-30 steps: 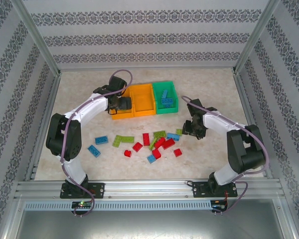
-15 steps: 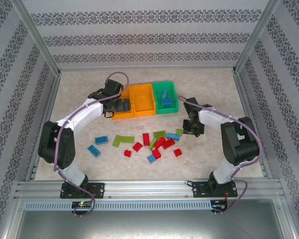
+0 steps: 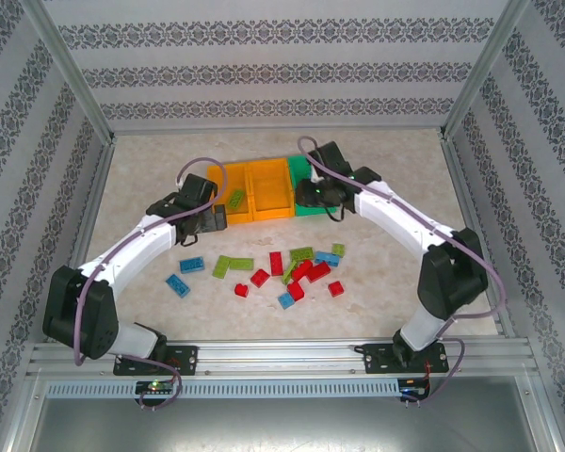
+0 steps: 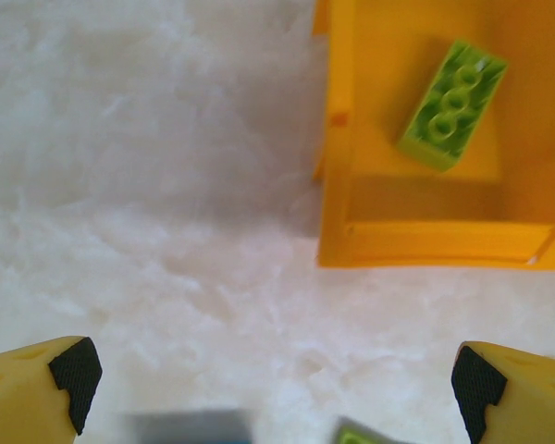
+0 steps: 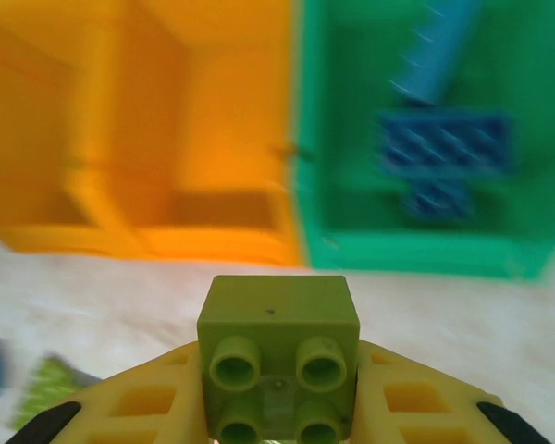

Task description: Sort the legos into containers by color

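Observation:
A lime lego lies in the end orange bin (image 3: 228, 196) (image 5: 23, 143). My right gripper will next carry its lime lego across the middle orange bin to above that end bin and let it go there.
The containers stand in a row at the back: a left orange bin (image 3: 224, 209), a middle orange bin (image 3: 269, 188) and a green bin (image 3: 313, 174). One lime lego (image 4: 451, 102) lies in the left orange bin (image 4: 351, 139). Blue legos (image 5: 444, 143) lie in the green bin (image 5: 416, 250). My left gripper (image 3: 207, 219) hangs open over bare table just in front of the left bin, its fingertips (image 4: 69, 375) wide apart. My right gripper (image 3: 313, 195) is shut on a lime two-by-two lego (image 5: 277, 333), in front of the green bin.
Loose legos lie mid-table: red ones (image 3: 306, 273) in a cluster, lime ones (image 3: 234, 265), and blue ones (image 3: 178, 285) to the left. The enclosure's metal frame and patterned walls ring the table.
The left gripper let a lime lego go into the left orange bin and drew back toward the front. The right gripper shut on a lime lego by the pile and carried it to the bins.

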Controlling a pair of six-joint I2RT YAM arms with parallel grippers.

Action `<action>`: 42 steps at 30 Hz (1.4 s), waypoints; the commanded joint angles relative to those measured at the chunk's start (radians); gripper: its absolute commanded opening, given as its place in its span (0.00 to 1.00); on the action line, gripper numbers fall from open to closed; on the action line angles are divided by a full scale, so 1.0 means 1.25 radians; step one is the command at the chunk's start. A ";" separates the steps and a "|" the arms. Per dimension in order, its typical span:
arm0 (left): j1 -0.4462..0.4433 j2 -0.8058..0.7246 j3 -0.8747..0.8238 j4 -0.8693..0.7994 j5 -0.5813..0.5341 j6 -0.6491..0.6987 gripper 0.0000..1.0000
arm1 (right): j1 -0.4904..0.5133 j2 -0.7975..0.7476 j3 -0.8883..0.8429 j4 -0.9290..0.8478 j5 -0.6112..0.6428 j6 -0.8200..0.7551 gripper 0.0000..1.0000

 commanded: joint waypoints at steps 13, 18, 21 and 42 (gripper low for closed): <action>0.004 -0.135 -0.149 -0.014 0.087 0.026 1.00 | 0.079 0.385 0.402 0.063 -0.252 0.124 0.24; -0.006 -0.139 -0.178 -0.004 0.116 0.028 1.00 | 0.080 0.471 0.494 0.035 -0.266 0.152 0.28; -0.020 -0.139 -0.190 0.009 0.131 0.027 1.00 | 0.080 0.508 0.538 0.022 -0.268 0.160 0.30; -0.021 -0.026 -0.172 -0.120 0.036 -0.168 0.99 | 0.086 0.579 0.611 -0.058 -0.246 0.139 0.49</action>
